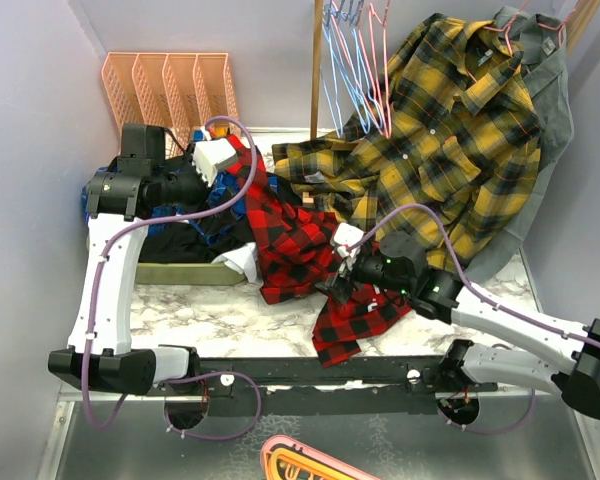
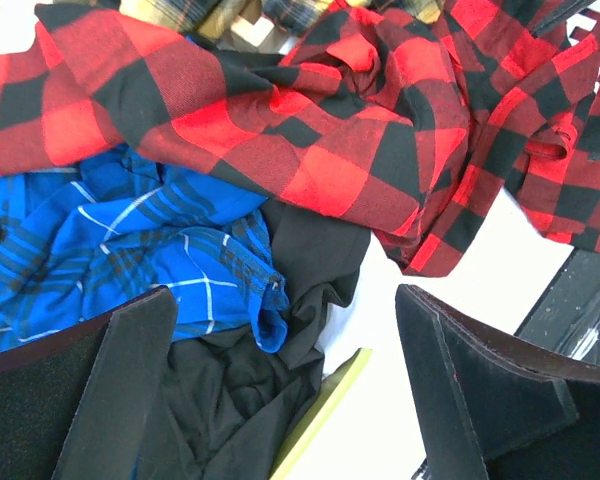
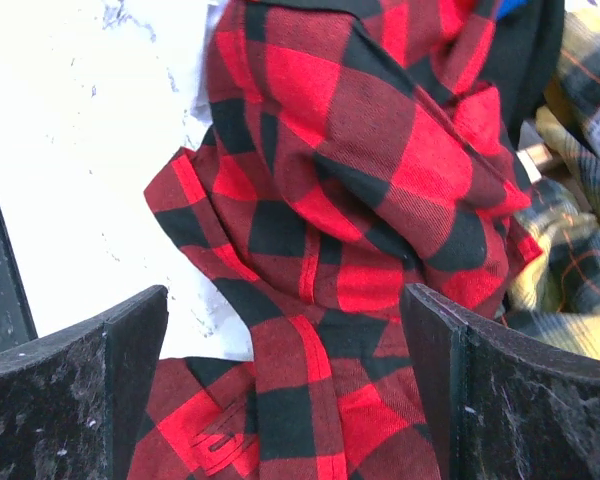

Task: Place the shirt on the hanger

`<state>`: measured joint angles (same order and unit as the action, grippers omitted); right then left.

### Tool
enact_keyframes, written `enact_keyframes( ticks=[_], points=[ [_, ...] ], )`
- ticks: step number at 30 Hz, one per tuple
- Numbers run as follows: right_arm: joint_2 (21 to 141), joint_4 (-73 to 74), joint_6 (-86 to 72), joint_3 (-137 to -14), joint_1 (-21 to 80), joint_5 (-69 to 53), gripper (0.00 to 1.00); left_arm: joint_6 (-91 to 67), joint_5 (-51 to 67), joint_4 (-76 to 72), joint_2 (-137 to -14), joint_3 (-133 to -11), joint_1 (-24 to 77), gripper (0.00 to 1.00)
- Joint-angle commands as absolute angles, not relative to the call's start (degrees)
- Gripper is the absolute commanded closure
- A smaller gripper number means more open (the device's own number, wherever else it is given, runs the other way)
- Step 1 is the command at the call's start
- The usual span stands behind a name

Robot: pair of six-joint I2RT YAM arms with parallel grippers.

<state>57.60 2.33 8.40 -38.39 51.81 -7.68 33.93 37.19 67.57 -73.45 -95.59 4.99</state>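
Observation:
The near edge of the fold borders bare marble, so I will move my right gripper to the left in the top view and down onto that edge, and close there.
The red-and-black plaid shirt (image 1: 298, 250) lies crumpled on the marble table, its white lettering showing near my right gripper. It fills the right wrist view (image 3: 330, 200) and crosses the top of the left wrist view (image 2: 280, 120). My right gripper (image 1: 338, 285) is open, its jaws astride a fold of the shirt (image 3: 285, 295) without closing on it. My left gripper (image 1: 230, 185) is open and empty (image 2: 285, 300), above the clothes pile at the shirt's left end. The pink-red wire hanger (image 1: 383, 90) hangs at the back on the pole, apart from both grippers.
A blue plaid shirt (image 2: 110, 240) and a black garment (image 2: 230, 400) lie in a yellow-green tray (image 1: 180, 272). Light blue hangers (image 1: 340, 60) hang by a wooden pole (image 1: 316, 70). A yellow plaid shirt (image 1: 450, 130) and grey shirt (image 1: 552, 90) hang back right. An orange rack (image 1: 170, 90) stands back left.

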Motion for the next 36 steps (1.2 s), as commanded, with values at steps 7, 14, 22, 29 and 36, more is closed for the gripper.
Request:
enact_keyframes(
  ticks=[7, 14, 22, 29, 36],
  points=[
    [68.6, 6.8, 21.7, -46.3, 56.7, -11.8, 0.02, 33.1, 36.4, 65.1, -71.8, -90.8, 4.9, 0.08],
    [75.4, 8.5, 24.3, -48.6, 58.1, -13.1, 0.07, 32.0, 34.9, 63.7, -70.0, -87.5, 5.0, 0.08],
    [82.0, 9.2, 26.0, -50.2, 58.5, -13.8, 0.1, 30.8, 38.7, 63.0, -69.8, -86.9, 5.0, 0.09],
    [86.4, 11.1, 27.1, -51.8, 58.9, -13.6, 0.44, 32.4, 40.2, 64.1, -69.6, -87.0, 5.0, 0.09],
    [80.1, 5.2, 22.5, -50.0, 59.0, -13.0, 0.99, 32.3, 31.0, 58.9, -69.4, -86.8, 5.0, 0.05]
  ],
)
